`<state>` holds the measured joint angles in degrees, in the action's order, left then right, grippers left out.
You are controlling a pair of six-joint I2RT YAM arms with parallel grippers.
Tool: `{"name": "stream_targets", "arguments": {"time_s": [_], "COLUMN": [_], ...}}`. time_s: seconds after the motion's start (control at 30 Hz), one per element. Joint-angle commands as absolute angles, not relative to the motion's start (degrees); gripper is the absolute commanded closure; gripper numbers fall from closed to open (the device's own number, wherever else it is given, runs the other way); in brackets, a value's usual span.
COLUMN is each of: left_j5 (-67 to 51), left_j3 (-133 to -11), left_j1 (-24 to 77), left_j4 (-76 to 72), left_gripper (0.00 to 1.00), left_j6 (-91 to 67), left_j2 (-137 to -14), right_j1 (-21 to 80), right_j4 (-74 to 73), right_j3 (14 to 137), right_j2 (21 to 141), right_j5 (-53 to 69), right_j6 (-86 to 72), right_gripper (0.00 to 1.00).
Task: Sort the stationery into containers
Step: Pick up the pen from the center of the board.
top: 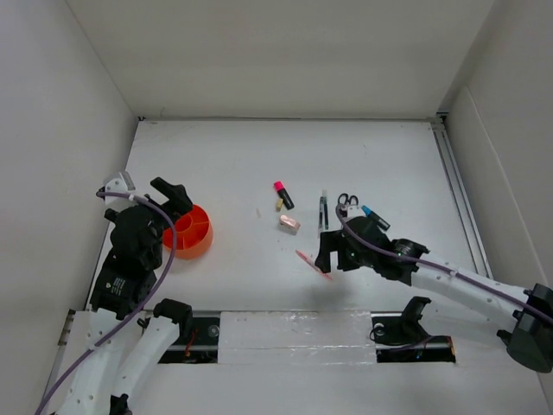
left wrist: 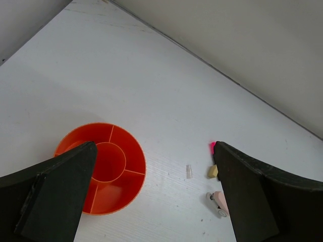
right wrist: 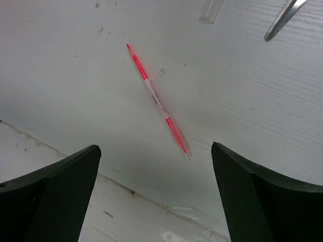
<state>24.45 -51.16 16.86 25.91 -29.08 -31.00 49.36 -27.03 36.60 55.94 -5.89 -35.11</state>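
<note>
The robot's right gripper will next move down and across onto the pink pen's pale label [top: 314, 265] [right wrist: 162, 106], because the label lies below the gripper and to its left in the top view.
The orange cup [top: 192, 232] with inner dividers stands at the left, and its compartments [left wrist: 101, 174] look empty. My left gripper [top: 175, 203] hovers open high above its far-left rim. Mid-table lie a pink-capped highlighter [top: 282, 194], a small yellowish piece [top: 278, 205], a pinkish eraser [top: 290, 223], a dark pen [top: 323, 210], scissors [top: 347, 201] and a blue-capped marker [top: 373, 214]. The thin pink pen [right wrist: 156, 101] lies diagonally on the table near the front seam. My right gripper [right wrist: 155, 151] hangs open over the pen's near end without touching it.
White walls close in the table on the left, back and right. A taped seam [right wrist: 151, 196] runs along the front edge below the right gripper. A tiny clear piece [left wrist: 189, 171] lies between the cup and the highlighter. A scissor blade tip [right wrist: 285, 17] pokes in at the right wrist view's top.
</note>
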Motion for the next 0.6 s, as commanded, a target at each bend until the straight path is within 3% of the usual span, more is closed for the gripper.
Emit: {"name": "stream_targets", "arguments": {"time_s": [0.0, 0.2, 0.57], "left_j5": [22.51, 21.36, 21.26], "left_j3": [-51.68, -51.68, -51.68], "left_j1": [16.61, 16.61, 16.61], "left_j4": [23.82, 23.29, 23.29], "left_gripper": [0.00, 0.00, 0.00], "left_j6": [-28.48, -27.95, -27.95], "left_j2": [-31.90, -31.90, -31.90], "right_j1": [51.76, 52.38, 56.87], "right_j4": [-21.45, -18.90, -18.45], "right_j3": [35.95, 35.95, 39.37], "right_j2": [58.53, 66.61, 79.09], "right_j5": [-9.75, -11.43, -15.11], "right_j6": [-38.05, -38.15, -39.37], "right_gripper": [0.04, 0.16, 0.26]}}
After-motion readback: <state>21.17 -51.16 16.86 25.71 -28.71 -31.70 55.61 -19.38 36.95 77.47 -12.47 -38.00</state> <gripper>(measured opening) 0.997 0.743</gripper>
